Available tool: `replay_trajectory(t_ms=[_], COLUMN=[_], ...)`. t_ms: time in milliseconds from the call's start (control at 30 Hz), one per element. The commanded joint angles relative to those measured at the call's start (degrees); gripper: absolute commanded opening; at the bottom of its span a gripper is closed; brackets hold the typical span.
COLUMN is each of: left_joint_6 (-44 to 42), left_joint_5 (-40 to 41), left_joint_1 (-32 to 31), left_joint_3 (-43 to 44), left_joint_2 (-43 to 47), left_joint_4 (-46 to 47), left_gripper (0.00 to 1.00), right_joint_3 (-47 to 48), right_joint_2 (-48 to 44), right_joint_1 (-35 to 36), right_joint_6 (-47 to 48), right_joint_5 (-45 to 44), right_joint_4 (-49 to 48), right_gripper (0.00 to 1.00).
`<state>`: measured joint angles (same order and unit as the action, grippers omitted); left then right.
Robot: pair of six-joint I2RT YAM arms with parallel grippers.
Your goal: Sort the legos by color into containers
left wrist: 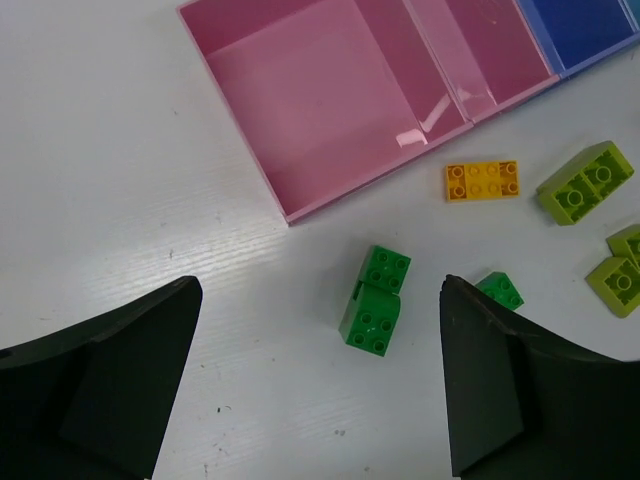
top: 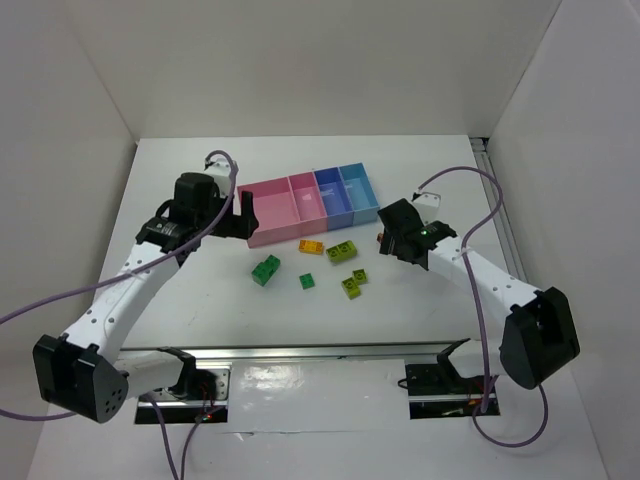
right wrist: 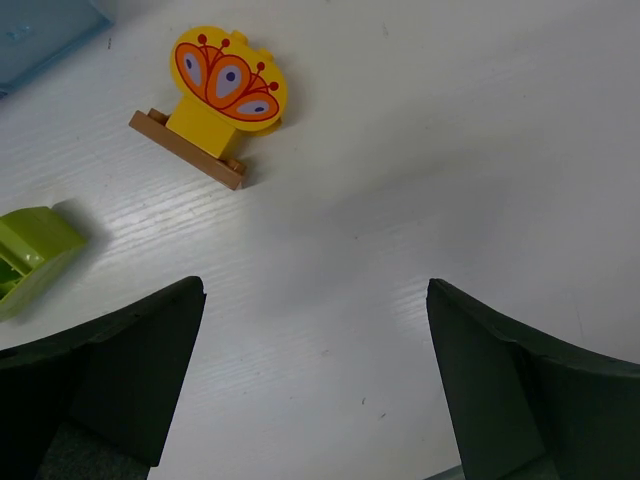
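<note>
Bare tabletop is on both sides of the near block of the dark green lego. My left gripper moves down and back, to the right in the top view, onto it next.
Four joined bins stand at the back: wide pink, narrow pink, violet-blue, light blue. In front lie a dark green lego, a small dark green one, an orange-yellow one and lime-green ones. My left gripper is open and empty, above the table. The dark green lego lies just beyond its fingertips, right of centre. My right gripper is open and empty. A yellow piece on a brown base lies ahead of it.
The left wrist view shows the wide pink bin empty, the orange-yellow lego and a lime lego. The right wrist view shows a lime lego at the left and the light blue bin's corner. White walls enclose the table.
</note>
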<state>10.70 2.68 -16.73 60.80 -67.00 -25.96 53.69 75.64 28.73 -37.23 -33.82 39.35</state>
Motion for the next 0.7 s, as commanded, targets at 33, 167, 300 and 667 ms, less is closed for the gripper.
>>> replay_trajectory(t_ms=[33, 167, 300, 667], left_joint_6=[2.31, 2.31, 0.73, 0.47], left_joint_5=[-1.53, -1.53, 0.13, -1.45], left_joint_1=[-0.06, -0.06, -0.67, -9.17], left_joint_3=[4.51, 7.06, 7.67, 7.06], left_joint_2=[-2.08, -1.56, -0.32, -6.56], left_joint_4=[-2.60, -4.02, -4.54, -9.38], left_gripper=[1.00, 1.00, 1.00, 1.00], right_joint_3=[-1.13, -2.54, -2.54, -5.44], right_joint_2=[-4.79, -6.82, -6.20, -6.73], right_joint_1=[0.54, 0.54, 1.59, 2.82], right_joint_6=[-0.38, 0.32, 1.19, -0.74], right_joint_5=[-2.30, -0.37, 1.74, 3.15], right_joint_4=[-1.82, -4.98, -4.99, -5.78], right_gripper=[0.99, 0.99, 0.99, 0.99])
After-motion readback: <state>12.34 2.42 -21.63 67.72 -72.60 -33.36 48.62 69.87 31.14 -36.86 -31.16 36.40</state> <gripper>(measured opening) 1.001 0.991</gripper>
